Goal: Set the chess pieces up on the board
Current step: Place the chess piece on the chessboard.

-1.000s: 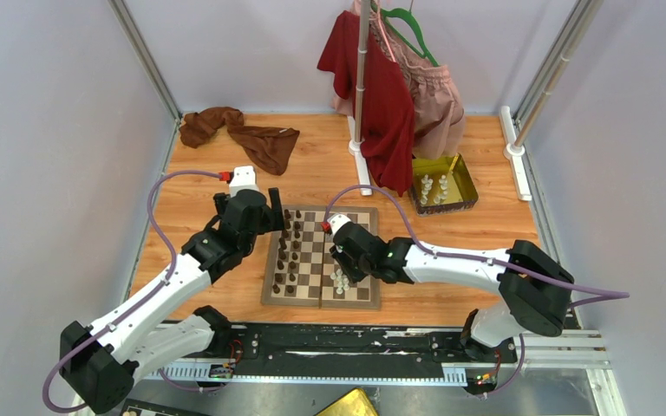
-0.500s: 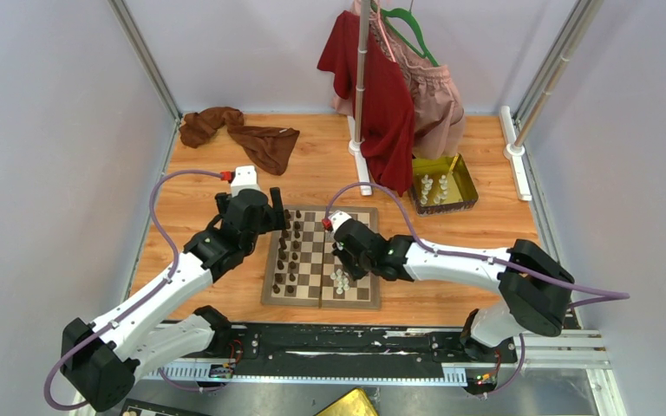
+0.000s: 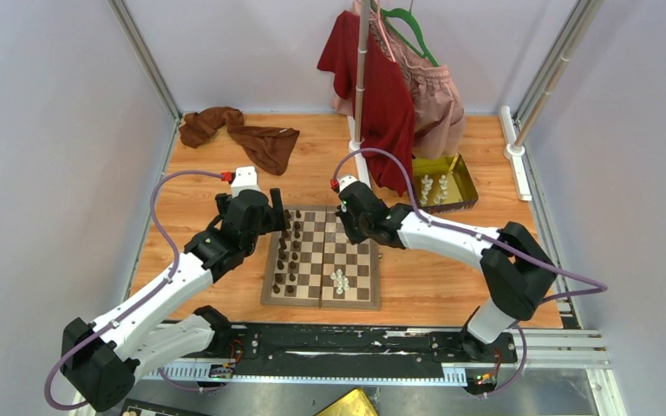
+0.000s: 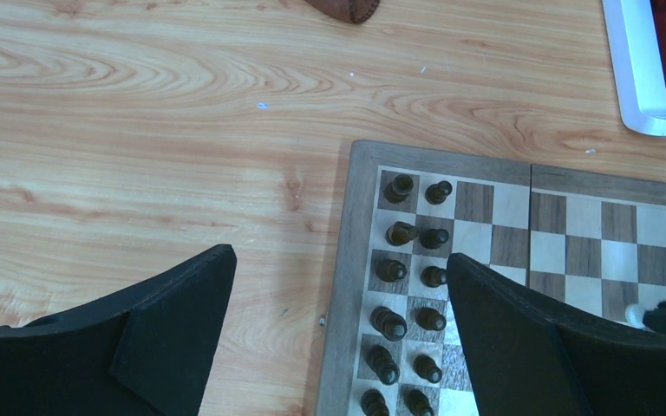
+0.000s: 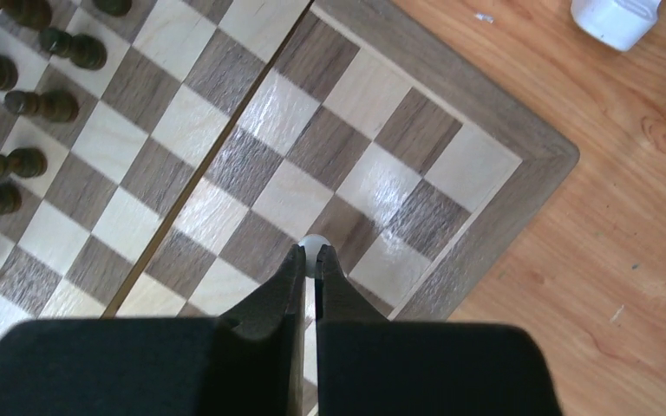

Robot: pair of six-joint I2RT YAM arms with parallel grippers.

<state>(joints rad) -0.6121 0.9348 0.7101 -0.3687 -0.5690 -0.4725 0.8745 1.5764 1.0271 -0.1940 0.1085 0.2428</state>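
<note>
The dark far-row square beside the light corner square is empty. My right gripper will move the cream-white piece outward and down onto that dark square.
The wooden checkered board lies in the middle of the table. Several dark brown pieces stand in two columns on its left side; they also show in the left wrist view. A few cream-white pieces stand near the board's front middle. My right gripper is over the board's far right part, shut on a cream-white piece held between its fingertips above the squares. My left gripper is open and empty, straddling the board's far left edge.
A gold metal tray with several cream-white pieces sits at the back right. A clothes stand with red and pink garments rises behind the board. A brown cloth lies at the back left. A white stand foot is near the board's corner.
My right gripper has moved from the board's middle to its far right part, carrying the cream-white piece. The left arm has barely moved.
</note>
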